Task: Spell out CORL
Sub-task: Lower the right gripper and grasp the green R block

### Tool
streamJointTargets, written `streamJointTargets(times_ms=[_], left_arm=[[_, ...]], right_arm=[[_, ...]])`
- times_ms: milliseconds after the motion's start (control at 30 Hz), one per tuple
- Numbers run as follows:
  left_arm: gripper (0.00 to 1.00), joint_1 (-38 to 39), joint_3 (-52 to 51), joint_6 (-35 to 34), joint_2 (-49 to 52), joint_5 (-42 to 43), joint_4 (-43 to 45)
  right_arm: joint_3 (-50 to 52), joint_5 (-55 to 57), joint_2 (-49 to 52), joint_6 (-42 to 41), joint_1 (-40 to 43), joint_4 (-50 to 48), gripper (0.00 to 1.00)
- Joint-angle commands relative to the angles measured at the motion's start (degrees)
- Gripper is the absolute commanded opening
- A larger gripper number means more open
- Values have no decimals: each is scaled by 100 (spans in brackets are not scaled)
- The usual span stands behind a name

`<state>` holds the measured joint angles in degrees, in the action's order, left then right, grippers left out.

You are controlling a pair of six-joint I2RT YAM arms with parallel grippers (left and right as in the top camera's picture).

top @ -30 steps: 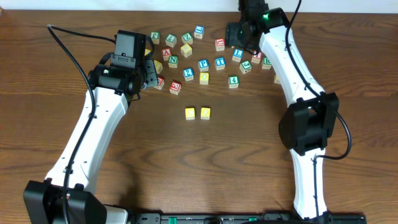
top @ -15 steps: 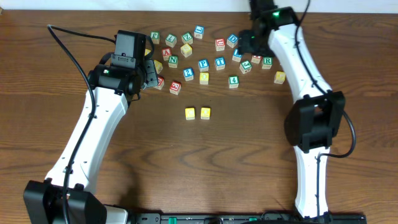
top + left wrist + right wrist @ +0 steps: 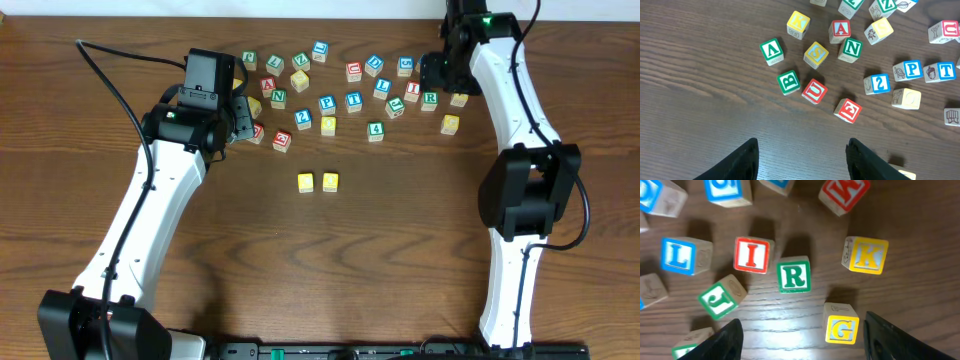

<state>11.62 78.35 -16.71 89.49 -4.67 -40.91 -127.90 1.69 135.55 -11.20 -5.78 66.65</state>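
Observation:
My right gripper is open above the green R cube [image 3: 429, 101] [image 3: 794, 275] and should go down around it next, as the row in the middle still lacks that cube.
Two yellow-topped cubes [image 3: 306, 182] [image 3: 330, 181] sit side by side in the middle of the table, apart from the pile. The white cube with the green R [image 3: 429, 98] [image 3: 794, 275] and the one with the blue L [image 3: 381, 88] [image 3: 677, 255] lie among the scattered cubes at the back right. My right gripper [image 3: 440, 80] [image 3: 802, 330] hovers open above that group. The R cube is just ahead of its fingers and a yellow G cube [image 3: 841, 325] is by the right finger. My left gripper [image 3: 243, 115] [image 3: 803, 150] is open over bare wood, holding nothing.
Loose letter cubes lie along the back. In the left wrist view these include a green B [image 3: 789, 81], a red U [image 3: 814, 91] and a blue 2 [image 3: 876, 83]. A red I [image 3: 752, 255], green J [image 3: 720, 297] and yellow K [image 3: 867, 255] flank the R cube.
The right arm has swung to the right along the back of the table, from over the middle cubes to above the R group. The left arm has stayed put.

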Motion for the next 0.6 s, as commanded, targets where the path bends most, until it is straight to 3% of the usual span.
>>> streamJointTargets(times_ms=[0,567], left_arm=[[56,-31,63,-50,22,-55,-13],[56,-31,63,-50,22,-52,-13]], right_arm=[[348,-146,57,175,83,-109,72],[608,-181,57,361,74,-498,71]])
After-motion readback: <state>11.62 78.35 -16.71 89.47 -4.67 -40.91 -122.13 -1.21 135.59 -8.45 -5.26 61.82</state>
